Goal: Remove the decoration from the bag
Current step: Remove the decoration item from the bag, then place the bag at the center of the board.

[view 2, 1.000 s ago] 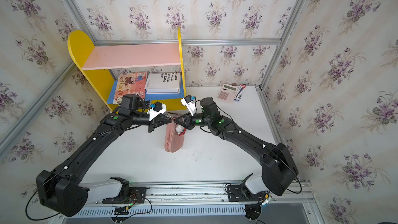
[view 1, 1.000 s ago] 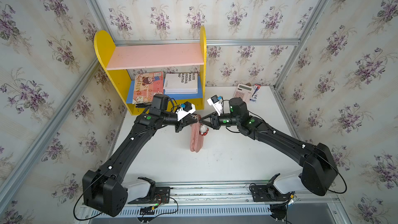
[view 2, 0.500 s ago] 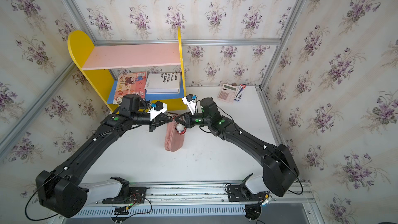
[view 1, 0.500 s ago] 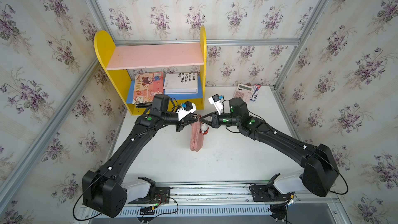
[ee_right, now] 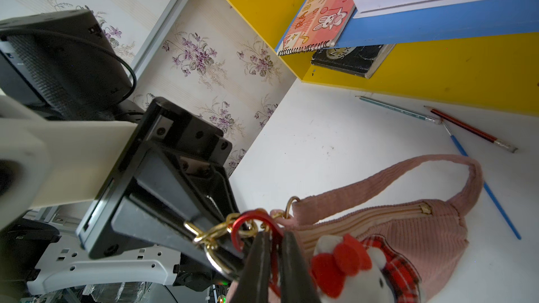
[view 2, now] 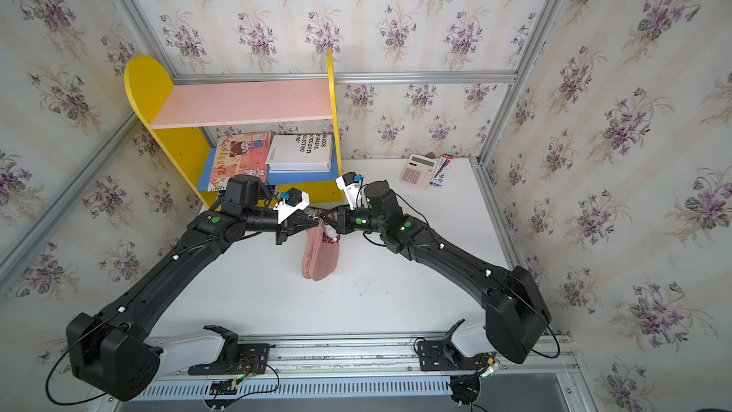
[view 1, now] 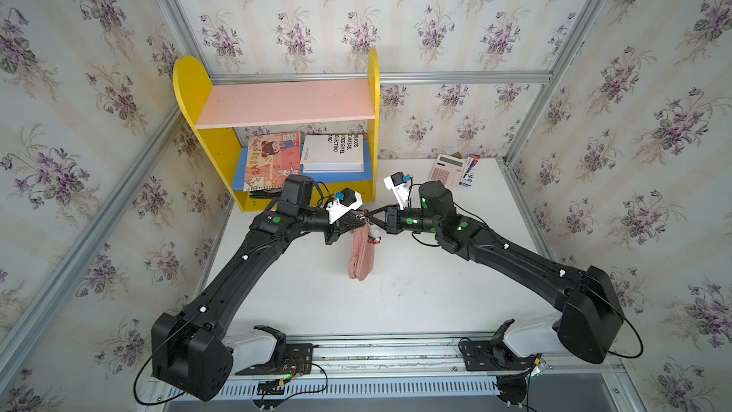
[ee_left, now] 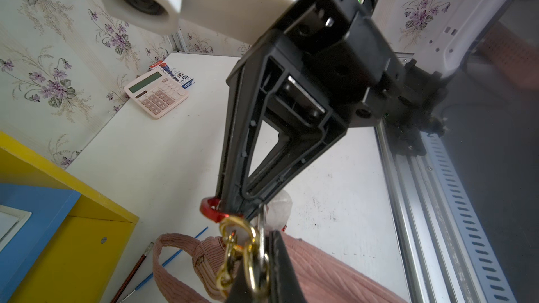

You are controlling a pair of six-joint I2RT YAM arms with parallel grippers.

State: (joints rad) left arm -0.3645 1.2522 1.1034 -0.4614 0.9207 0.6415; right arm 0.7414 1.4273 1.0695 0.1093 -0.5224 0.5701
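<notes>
My left gripper will next move away from the red clasp and lower the gold chain [ee_left: 250, 255] toward the white table, then release it, because the bag still hangs from that chain and needs to be set down.
The pink corduroy bag [view 1: 361, 255] [view 2: 319, 257] hangs between both arms above the white table, its lower end resting on the table. My left gripper [ee_left: 262, 257] [view 1: 361, 221] is shut on the bag's gold chain [ee_left: 250, 255] [ee_right: 213, 234]. The decoration [ee_right: 358, 269] [view 1: 373, 235], a white plush with a red bow and plaid, dangles against the bag [ee_right: 408, 222]. Its red clasp [ee_right: 248, 222] [ee_left: 210, 211] is hooked through the chain. My right gripper [ee_right: 275, 246] [view 2: 325, 219] is shut on that clasp, tip to tip with the left one.
A yellow shelf [view 1: 277, 112] with books stands at the back left. A pink calculator [view 1: 447, 171] and a pen box [view 1: 470, 170] lie at the back right. Pencils [ee_right: 472, 129] and a blue brush [ee_right: 493, 196] lie on the table near the shelf.
The right jaws have closed the last bit onto the red clasp. Both arms and the hanging bag have hardly moved.
</notes>
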